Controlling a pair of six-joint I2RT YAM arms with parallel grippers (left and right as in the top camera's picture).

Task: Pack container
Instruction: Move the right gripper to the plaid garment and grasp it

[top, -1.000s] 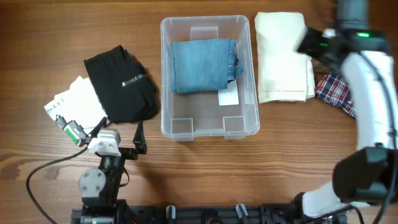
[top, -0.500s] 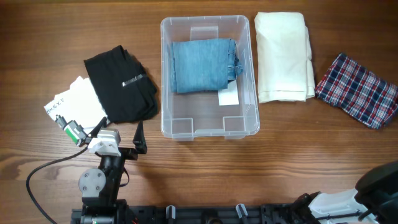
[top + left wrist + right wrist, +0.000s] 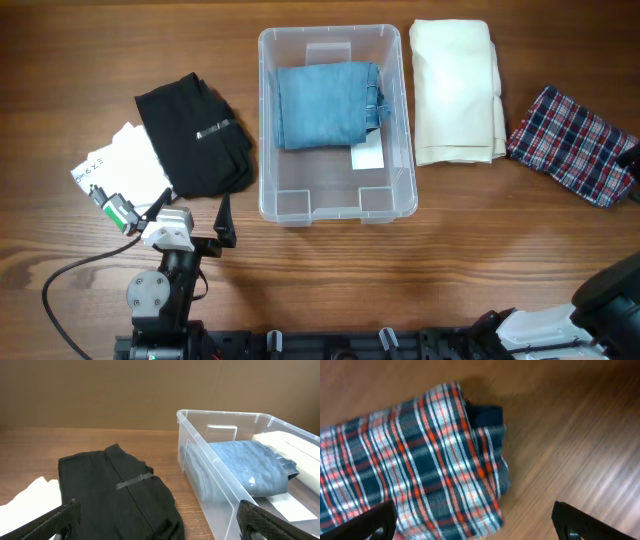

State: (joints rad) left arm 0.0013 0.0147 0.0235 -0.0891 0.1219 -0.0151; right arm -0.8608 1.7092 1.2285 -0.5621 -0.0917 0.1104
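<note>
I should lower my right gripper onto the plaid cloth's end away from the cream folded cloth [image 3: 457, 90] and close, because that end is below my open fingers.
The clear plastic container [image 3: 335, 195] stands at the table's middle and holds a folded blue denim piece [image 3: 328, 103]; both also show in the left wrist view, the container [image 3: 220, 485] and the denim [image 3: 247, 467]. A black garment [image 3: 195, 133] lies to its left. A cream folded cloth [image 3: 457, 90] and a plaid cloth [image 3: 575, 143] lie to its right. My left gripper [image 3: 160, 527] is open and empty, held up near the black garment [image 3: 120, 495]. My right gripper [image 3: 475, 525] is open and empty above the plaid cloth [image 3: 415, 485].
A white cloth or paper with a label [image 3: 120, 165] lies under the black garment's left side. The left arm's gripper and wrist, with a cable, are at the front left. The right arm's elbow [image 3: 435, 343] is at the front right corner.
My right arm has swung away from above the cream cloth and left most of the overhead view; a dark part shows at the right edge by the plaid cloth. The left arm has not moved.
</note>
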